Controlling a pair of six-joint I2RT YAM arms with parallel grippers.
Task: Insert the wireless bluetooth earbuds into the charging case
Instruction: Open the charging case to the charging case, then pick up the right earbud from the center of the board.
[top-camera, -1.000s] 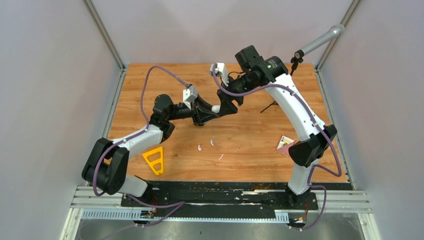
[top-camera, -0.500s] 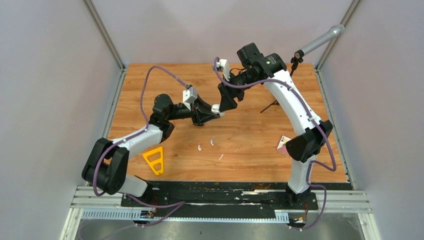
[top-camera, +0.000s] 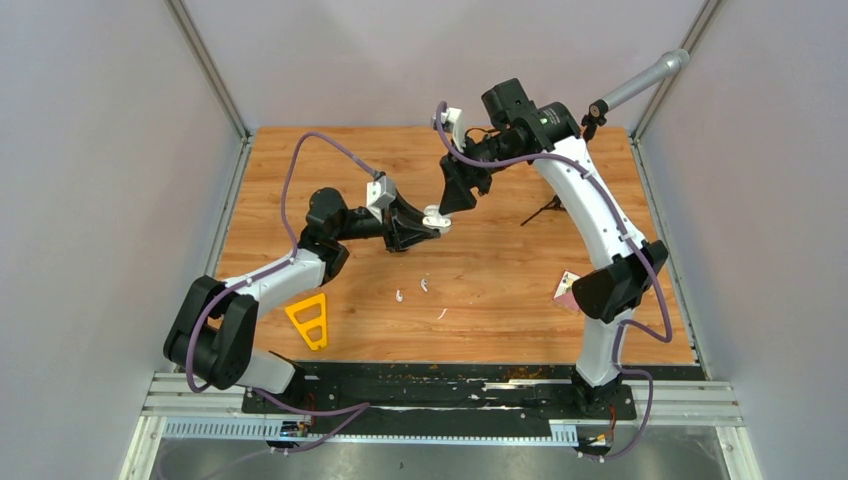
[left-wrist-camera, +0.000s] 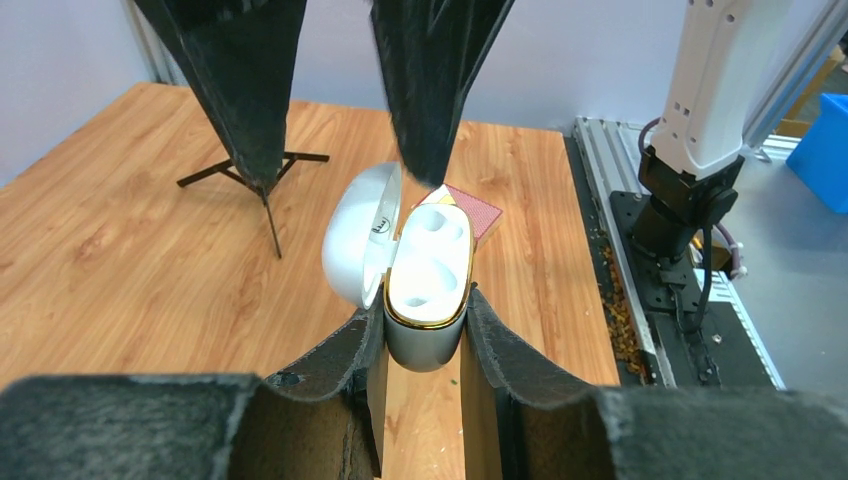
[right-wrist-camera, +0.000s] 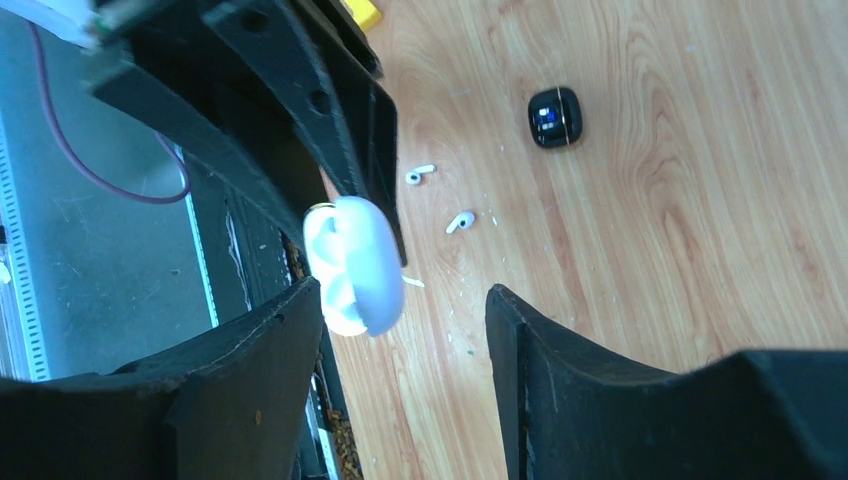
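Observation:
My right gripper should next move back and down onto the earbud nearer the thin white sliver (top-camera: 424, 285) (right-wrist-camera: 462, 222), because that earbud lies below it and back toward my base.
My left gripper (left-wrist-camera: 420, 322) is shut on the base of a white charging case (left-wrist-camera: 428, 275) and holds it above the table. The lid (left-wrist-camera: 362, 235) stands open to the left and both wells show empty. In the top view the case (top-camera: 434, 217) is mid-table, with my right gripper (top-camera: 456, 197) just beyond it, open and empty. From the right wrist, the case (right-wrist-camera: 352, 265) shows between the open jaws of the right gripper (right-wrist-camera: 403, 300), near the left finger. Two white earbuds (right-wrist-camera: 420, 175) (right-wrist-camera: 460, 222) lie on the wood (top-camera: 400, 296) (top-camera: 424, 285).
A black case (right-wrist-camera: 555, 117) lies shut on the table. A thin white sliver (top-camera: 442, 314) lies near the earbuds. A yellow triangle (top-camera: 309, 320) sits front left, a card (top-camera: 570, 287) front right, and a small black stand (top-camera: 540, 212) at the back right.
My right gripper has drawn back from the case, up and toward the far side. The left arm keeps the case in place.

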